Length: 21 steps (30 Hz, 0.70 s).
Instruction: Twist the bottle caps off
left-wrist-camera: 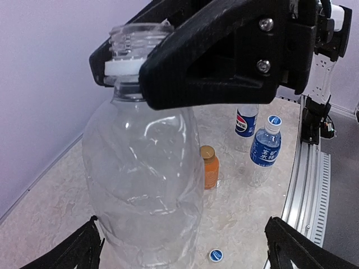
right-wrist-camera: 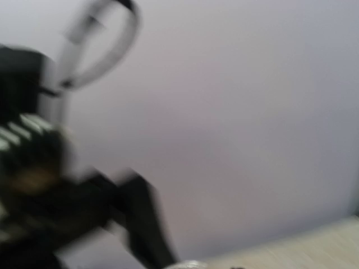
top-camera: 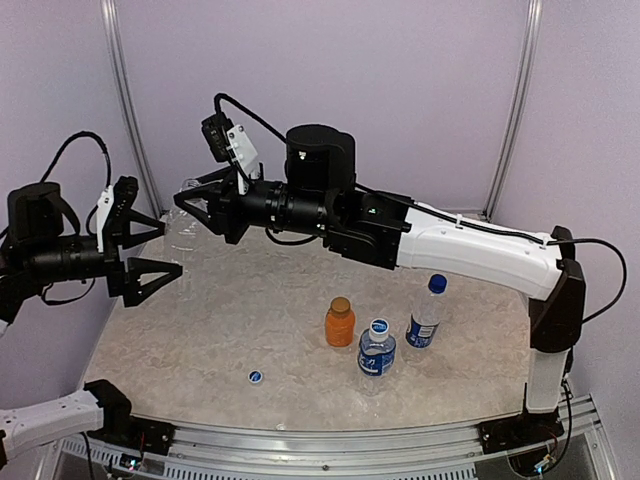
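Observation:
I will next move my right gripper to the right in the top view, then down to the tabletop behind the capped bottles, and release its bottle, which is uncapped.
My right gripper (top-camera: 197, 205) is shut on the neck of a clear unlabelled bottle (top-camera: 183, 228), holding it in the air at the back left. In the left wrist view its black fingers (left-wrist-camera: 207, 61) clamp the neck at the white ring, and the threaded mouth (left-wrist-camera: 132, 38) has no cap. My left gripper (top-camera: 143, 245) stands open, its fingertips (left-wrist-camera: 76, 255) wide apart on either side of the bottle's lower body (left-wrist-camera: 146, 185). A loose blue cap (top-camera: 256, 377) (left-wrist-camera: 215, 255) lies on the table. The right wrist view is blurred.
Three capped bottles stand right of centre: a short orange one with a golden-brown cap (top-camera: 340, 322) (left-wrist-camera: 209, 166), a blue-labelled one (top-camera: 377, 350) (left-wrist-camera: 265, 148) and another with a plain blue cap (top-camera: 425, 312) (left-wrist-camera: 245, 120). A metal rail (top-camera: 330, 437) runs along the table's near edge.

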{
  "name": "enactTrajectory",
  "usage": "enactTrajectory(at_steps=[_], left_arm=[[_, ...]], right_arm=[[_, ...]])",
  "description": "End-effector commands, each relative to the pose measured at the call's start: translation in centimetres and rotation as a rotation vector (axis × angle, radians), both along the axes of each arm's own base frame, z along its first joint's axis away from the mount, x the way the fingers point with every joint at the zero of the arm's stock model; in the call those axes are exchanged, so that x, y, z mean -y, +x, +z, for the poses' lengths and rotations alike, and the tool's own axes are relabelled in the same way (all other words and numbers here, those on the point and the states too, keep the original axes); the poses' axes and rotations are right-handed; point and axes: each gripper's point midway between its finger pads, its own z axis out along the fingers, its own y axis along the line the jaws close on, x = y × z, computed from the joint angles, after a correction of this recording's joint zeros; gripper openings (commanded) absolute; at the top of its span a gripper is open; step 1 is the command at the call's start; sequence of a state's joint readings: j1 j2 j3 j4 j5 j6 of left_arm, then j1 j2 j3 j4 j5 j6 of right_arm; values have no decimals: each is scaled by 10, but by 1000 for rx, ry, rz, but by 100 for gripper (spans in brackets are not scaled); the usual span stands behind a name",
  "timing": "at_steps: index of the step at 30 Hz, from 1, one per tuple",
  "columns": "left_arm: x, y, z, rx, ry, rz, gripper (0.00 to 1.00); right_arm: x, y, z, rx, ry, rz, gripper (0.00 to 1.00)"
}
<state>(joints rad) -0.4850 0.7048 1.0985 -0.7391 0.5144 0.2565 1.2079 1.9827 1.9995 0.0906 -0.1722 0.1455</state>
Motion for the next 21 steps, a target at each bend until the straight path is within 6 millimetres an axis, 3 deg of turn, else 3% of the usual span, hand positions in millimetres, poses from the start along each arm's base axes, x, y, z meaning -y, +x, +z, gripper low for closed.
enactTrajectory(at_steps=[1,4,7,10,14,17,21], left_arm=[[-4,9,3,12,-20,55,99],[-8,14,9,8,-48,94,99],[-15,24,10,-15,-87,159,99],[-34,46,1,-67,-156,306,99],[-75,73,-30,-124,-232,553,99],[-106,80,-55,-171,-287,699,99],[-125,76,-77,-222,-361,769,99]], right_arm=[[59,58,8,55,-119,-296,0],[123,110,4,105,-222,-546,0],[212,170,-11,91,-286,-792,0],[309,214,-26,53,-285,-974,0],[405,239,-63,-6,-295,-1117,0],[449,249,-107,-78,-305,-1150,0],[482,250,-162,-123,-353,-1193,0]])
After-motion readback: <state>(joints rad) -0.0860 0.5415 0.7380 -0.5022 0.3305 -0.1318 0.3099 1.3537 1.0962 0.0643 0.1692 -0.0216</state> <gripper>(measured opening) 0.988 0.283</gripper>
